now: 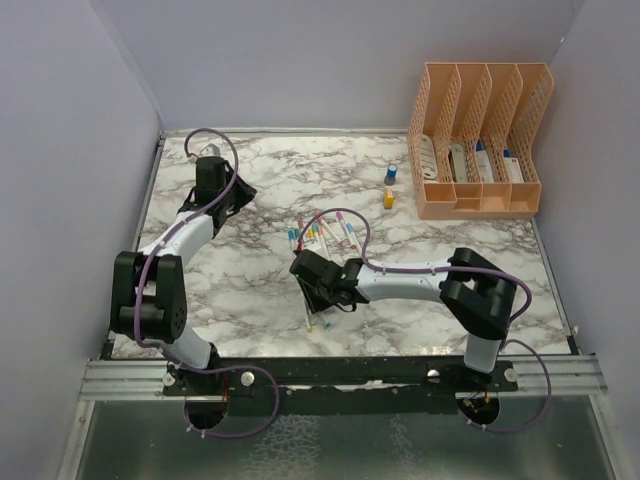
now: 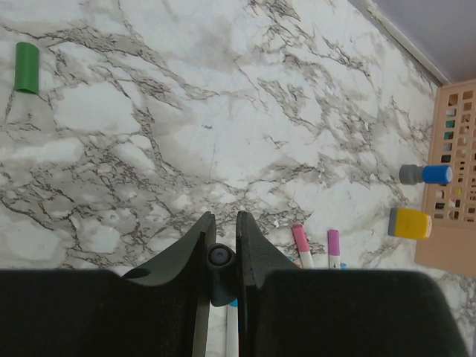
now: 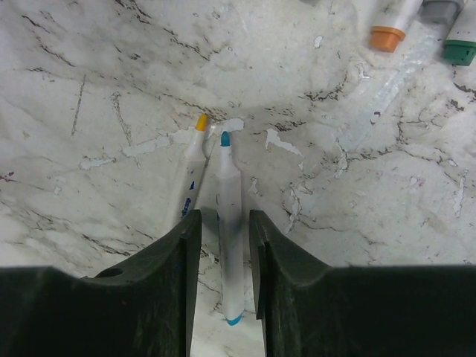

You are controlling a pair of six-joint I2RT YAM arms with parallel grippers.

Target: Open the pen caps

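The left gripper moves toward and down to a loose green cap point(image 2: 27, 67) on open marble next, then releases the gray pen cap beside it.
My left gripper point(image 2: 224, 219) is shut on a small gray pen cap point(image 2: 218, 257), seen end-on between the jaws; in the top view the left gripper point(image 1: 238, 193) is held over the far left of the table. A loose green cap point(image 2: 27, 67) lies on the marble. My right gripper point(image 3: 224, 219) is open, its jaws standing either side of an uncapped blue-tipped pen point(image 3: 229, 245) that lies flat, with a gap on each side. An uncapped yellow-tipped pen point(image 3: 192, 175) lies just to its left. In the top view the right gripper point(image 1: 316, 292) is low, just in front of a cluster of capped pens point(image 1: 325, 235).
A peach file divider point(image 1: 478, 140) stands at the back right, with a stubby blue bottle point(image 1: 391, 174) and a yellow one point(image 1: 388, 198) beside it. Capped pens with pink ends point(image 2: 301, 245) lie near the left gripper. An orange-ended pen point(image 3: 390, 30) lies beyond the right gripper.
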